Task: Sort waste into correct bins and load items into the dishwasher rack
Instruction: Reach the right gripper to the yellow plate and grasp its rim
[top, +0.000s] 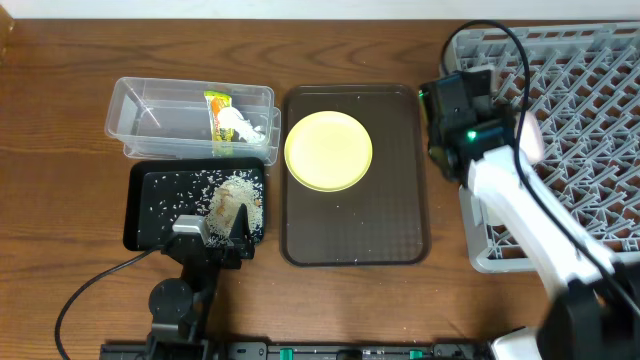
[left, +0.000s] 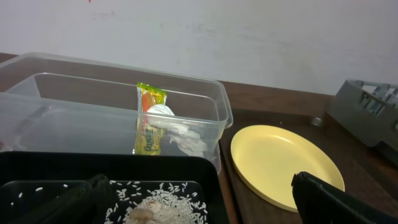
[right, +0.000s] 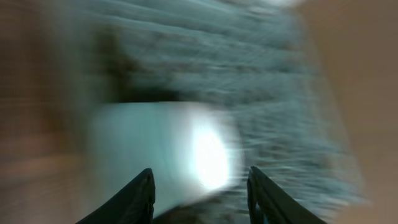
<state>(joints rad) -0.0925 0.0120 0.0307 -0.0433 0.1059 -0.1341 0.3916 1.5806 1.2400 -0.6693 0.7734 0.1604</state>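
Note:
The yellow plate's rim (top: 369, 166) nearest the right gripper is below and to the left in the overhead view, so the robot's right gripper should swing across next and go down onto that rim.
The snack wrapper (top: 217, 112) and the white tissue (top: 240, 127) lie in the clear tub (top: 140, 105); both also show in the left wrist view, wrapper (left: 148, 121) and tissue (left: 177, 134). Rice and beige scraps (top: 235, 200) lie in the black tray (top: 145, 215). The yellow plate (top: 329, 150) sits on the brown serving tray (top: 355, 235). My left gripper (left: 205, 211) is open and empty over the black tray's near edge. My right gripper (right: 200, 193) is open over the grey rack (top: 590, 80), before a blurred pale blue shape (right: 149, 146). The white bowl is partly in view in the rack, and the chopsticks are out of view.
The rack fills the right side of the table, and my right arm (top: 520, 210) crosses its left wall. The tub and black tray stand close together at the left. A black cable (top: 90, 290) runs along the table's front left.

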